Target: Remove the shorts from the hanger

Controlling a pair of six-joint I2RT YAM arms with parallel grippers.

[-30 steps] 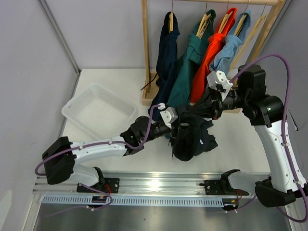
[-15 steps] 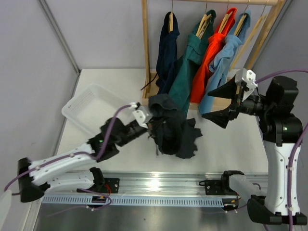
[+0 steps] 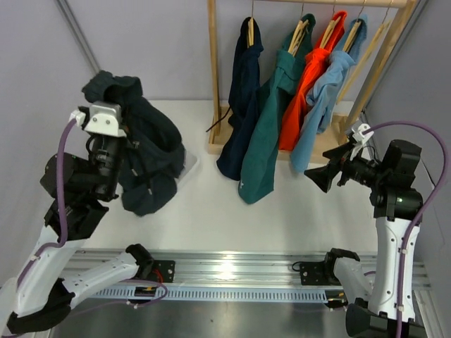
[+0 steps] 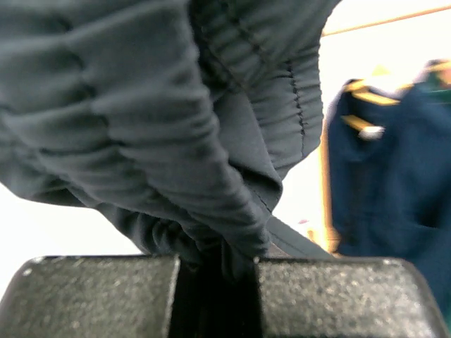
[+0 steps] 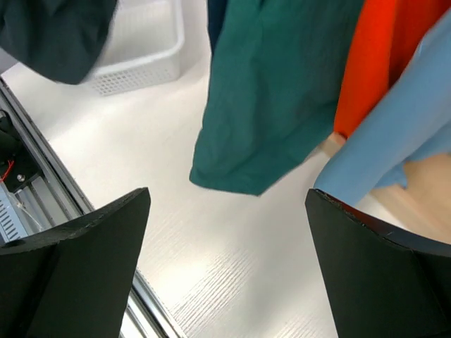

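The robot needs to move the shorts (image 3: pixel 144 158) outward with its left gripper, then down into the basket (image 5: pixel 151 60) to let go of the fold, because the shorts hang free of any hanger.
The shorts (image 3: pixel 144 158) are a very dark bundle hanging high at the left, above the white basket (image 5: pixel 151 60). My left gripper (image 3: pixel 125 149) is shut on them. In the left wrist view a fold of the shorts (image 4: pixel 141 105) is pinched between the left gripper's (image 4: pixel 215 282) pads. No hanger shows in or near the shorts; a bare hanger is in view at the rack's right end. My right gripper (image 3: pixel 325 166) hangs open and holds nothing at the right, near the rack's foot. In the right wrist view the right gripper (image 5: pixel 227 211) has only bare tabletop between its wide-apart fingers, and the shorts (image 5: pixel 56 35) show at the top left.
A wooden rack (image 3: pixel 213 77) stands at the back with a dark navy garment (image 3: pixel 243 98), a teal one (image 3: pixel 264 141), an orange one (image 3: pixel 310 84) and a light blue one (image 3: pixel 328 98) on hangers. A bare pale hanger (image 3: pixel 384 32) hangs at its right end. Grey walls close both sides.
My left arm has swung up and to the left, carrying the shorts from mid-table to above the basket. The right gripper, open since half a second ago, has drawn back lower at the right.
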